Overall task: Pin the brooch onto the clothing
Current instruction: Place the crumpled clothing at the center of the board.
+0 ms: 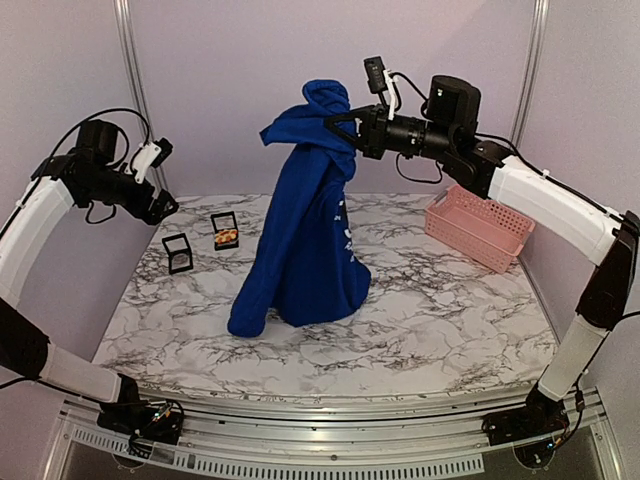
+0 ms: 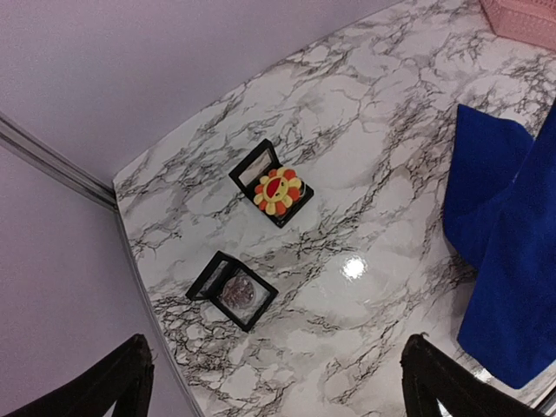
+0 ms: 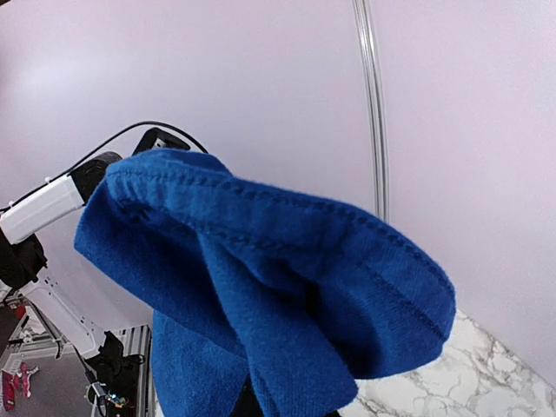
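My left gripper moves down and to its right in the top view next and closes on the clothing's unheld lower end (image 1: 248,322) (image 2: 511,363), which lies there.
The clothing (image 1: 300,240), a royal blue T-shirt, hangs bunched from my right gripper (image 1: 335,122), which is shut on its upper fabric high above the table; its lower end rests on the marble. In the right wrist view the blue fabric (image 3: 261,287) fills the lower frame and hides the jaws. The brooch (image 1: 227,237), a yellow, orange and red flower, lies in an open black box (image 2: 278,190) on the left of the table. My left gripper (image 1: 165,207) hovers above the table's left edge, open and empty, its dark fingertips (image 2: 126,378) showing at the bottom corners.
A second small black box (image 2: 234,291) with a clear window lies open near the brooch's box, closer to the left edge (image 1: 178,252). A pink basket (image 1: 478,228) sits at the back right. Lilac walls with metal posts enclose the marble table (image 1: 440,320).
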Available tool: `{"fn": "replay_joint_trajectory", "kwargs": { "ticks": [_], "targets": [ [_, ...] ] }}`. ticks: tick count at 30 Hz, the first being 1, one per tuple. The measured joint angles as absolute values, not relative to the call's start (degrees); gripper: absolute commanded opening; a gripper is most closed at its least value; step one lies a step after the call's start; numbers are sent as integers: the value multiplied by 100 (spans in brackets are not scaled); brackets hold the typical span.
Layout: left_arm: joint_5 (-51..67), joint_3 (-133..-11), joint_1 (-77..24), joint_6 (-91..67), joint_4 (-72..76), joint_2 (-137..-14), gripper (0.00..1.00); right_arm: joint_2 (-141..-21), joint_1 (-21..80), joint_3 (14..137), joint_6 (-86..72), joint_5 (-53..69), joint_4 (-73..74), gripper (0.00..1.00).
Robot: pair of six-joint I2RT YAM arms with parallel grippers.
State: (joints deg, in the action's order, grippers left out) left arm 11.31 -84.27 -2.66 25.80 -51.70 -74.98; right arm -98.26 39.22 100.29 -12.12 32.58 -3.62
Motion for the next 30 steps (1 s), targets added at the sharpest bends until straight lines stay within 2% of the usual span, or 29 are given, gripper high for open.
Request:
{"fn": "replay_joint_trajectory", "kwargs": {
  "ticks": [3,4,7,8,9,15,18,22,30],
  "targets": [
    [1229,-8237,-266,2644,-5107,-7502,100,-9887,3935,9435,-1444,3146,-412,2],
    [1288,-8160,-266,2672,-5107,-7522,99,-9887,3922,9229,-1505,3030,-384,10],
    [1594,-7909,-325,2794,-5159,-7693,100,-9885,3848,8617,-1726,2517,-213,62],
    [1693,-7837,-375,2832,-5181,-7776,100,-9883,3841,8438,-1787,2241,-106,74],
    [1787,-7760,-456,2871,-5201,-7870,99,-9863,3745,8267,-1855,1966,89,78],
    [2008,-7369,-1503,3094,-5448,-8654,100,-9863,2893,7942,-2515,49,1811,81],
    [1944,-7214,-2049,3194,-5551,-9087,100,-9863,2563,7942,-2580,-484,2268,77],
    [1791,-6973,-2506,3295,-5625,-9498,100,-9863,2646,7942,-2517,-548,2504,75],
    [1621,-6233,-3308,3433,-5787,-9791,96,-9898,3575,7942,-2141,-360,2287,74]
  ]
}}
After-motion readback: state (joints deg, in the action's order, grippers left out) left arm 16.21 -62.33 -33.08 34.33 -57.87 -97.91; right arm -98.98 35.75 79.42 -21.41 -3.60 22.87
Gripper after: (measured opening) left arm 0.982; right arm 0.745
